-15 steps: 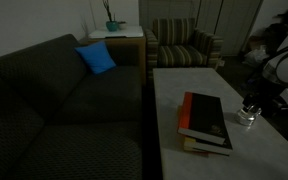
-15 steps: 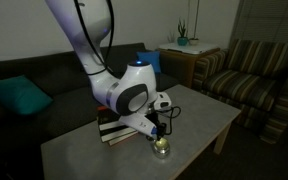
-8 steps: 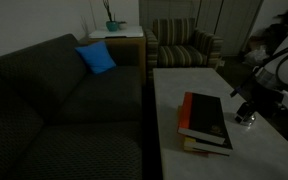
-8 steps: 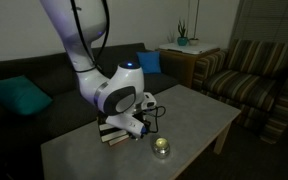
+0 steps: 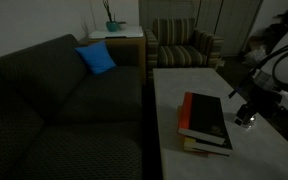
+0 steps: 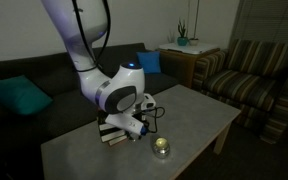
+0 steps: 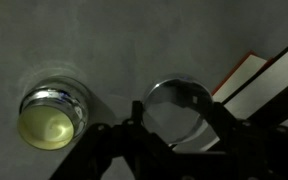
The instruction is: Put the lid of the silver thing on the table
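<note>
I need to turn my gripper and lower it onto the clear spot to release the lid, because the bare tabletop shows there between the open tin (image 7: 51, 113) and the books.
The silver tin (image 7: 51, 113) stands open on the pale table (image 7: 104, 40), with yellowish contents showing. It also shows in both exterior views (image 5: 246, 118) (image 6: 162, 147). My gripper (image 7: 176, 118) is beside it, toward the books, and its two dark fingers (image 7: 135, 118) press the rim of the round shiny lid (image 7: 174, 105) from both sides. The lid is held flat, well above the table top. In the exterior views the gripper (image 6: 144, 124) (image 5: 244, 101) hangs between the tin and the book stack; the lid itself is too small to make out there.
A red-and-black book stack (image 5: 205, 121) (image 6: 112, 131) (image 7: 267, 78) lies on the table right next to the gripper. A dark sofa (image 5: 64, 100) with a blue cushion runs along the table. A striped armchair (image 5: 184, 45) and a side table with a plant (image 5: 112, 30) stand beyond.
Over the last second my gripper sank a little and shifted toward the books with the lid, leaving the tin open. Almost no movement in the last half second.
</note>
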You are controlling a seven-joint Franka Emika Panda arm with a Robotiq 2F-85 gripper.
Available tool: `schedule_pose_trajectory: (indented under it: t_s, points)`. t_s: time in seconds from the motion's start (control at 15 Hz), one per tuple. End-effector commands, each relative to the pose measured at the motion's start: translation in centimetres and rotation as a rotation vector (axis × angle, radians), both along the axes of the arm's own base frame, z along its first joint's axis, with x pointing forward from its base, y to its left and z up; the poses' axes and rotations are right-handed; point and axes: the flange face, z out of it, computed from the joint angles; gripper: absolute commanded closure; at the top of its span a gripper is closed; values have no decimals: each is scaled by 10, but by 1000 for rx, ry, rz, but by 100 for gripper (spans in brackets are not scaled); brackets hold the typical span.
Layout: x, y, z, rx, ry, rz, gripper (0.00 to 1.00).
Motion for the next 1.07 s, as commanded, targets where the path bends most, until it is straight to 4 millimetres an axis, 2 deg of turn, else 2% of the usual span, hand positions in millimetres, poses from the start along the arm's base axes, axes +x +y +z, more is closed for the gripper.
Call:
schedule_pose_trajectory:
  t_s: [0.0,0.2,0.53,0.6,0.67,1.0]
  points:
    - [7,11,-28,22,99,11,56]
    - [6,14,-58,40,181,-27,56]
    - [0,9,-113,89,293,-152,56]
    - [3,7,-115,95,304,-181,56]
    - [0,4,-91,98,320,-211,56]
    - [0,-13,-93,120,314,-399,56]
